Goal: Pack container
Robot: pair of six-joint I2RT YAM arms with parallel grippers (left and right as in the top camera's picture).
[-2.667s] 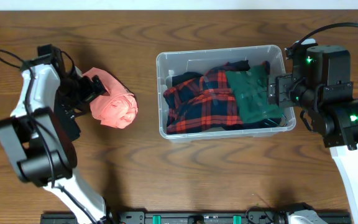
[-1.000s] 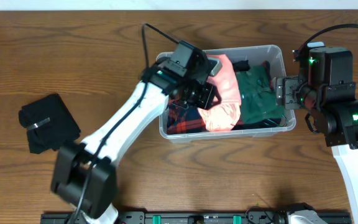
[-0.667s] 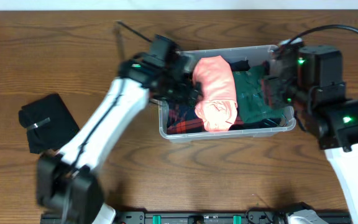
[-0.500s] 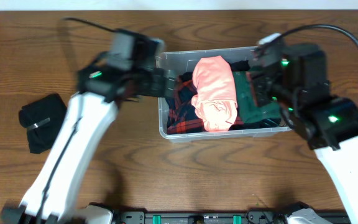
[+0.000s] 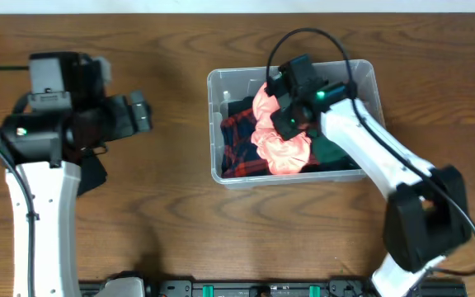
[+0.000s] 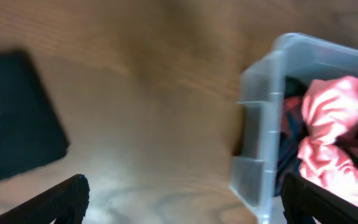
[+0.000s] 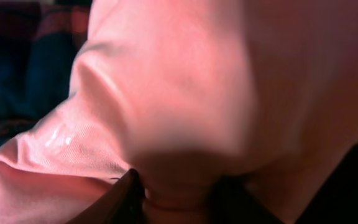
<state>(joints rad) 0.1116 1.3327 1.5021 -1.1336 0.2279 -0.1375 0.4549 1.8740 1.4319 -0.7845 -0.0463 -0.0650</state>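
I will swing my left gripper away and down to the still unpacked black folded garment, at its side farthest from the tub.
The container (image 5: 237,72) is a clear plastic tub at centre right, also seen in the left wrist view (image 6: 263,118). Inside lie a plaid garment (image 5: 236,140), a green garment (image 5: 336,150) and on top a crumpled pink garment (image 5: 283,147). My right gripper (image 5: 287,122) reaches into the tub. In its wrist view the right gripper (image 7: 182,200) pinches a fold of the pink garment (image 7: 185,81) between its fingers. My left gripper (image 5: 143,111) hovers over bare table left of the tub, wide open (image 6: 184,190) with nothing between the fingers.
A black folded garment (image 5: 93,175) lies on the table at the left, partly under my left arm, and shows in the left wrist view (image 6: 14,143). The wooden table (image 5: 180,214) stretches around the tub.
My left gripper let go of the pink garment in the tub and swung back left over the table. My right arm moved into the tub and closed on the pink garment.
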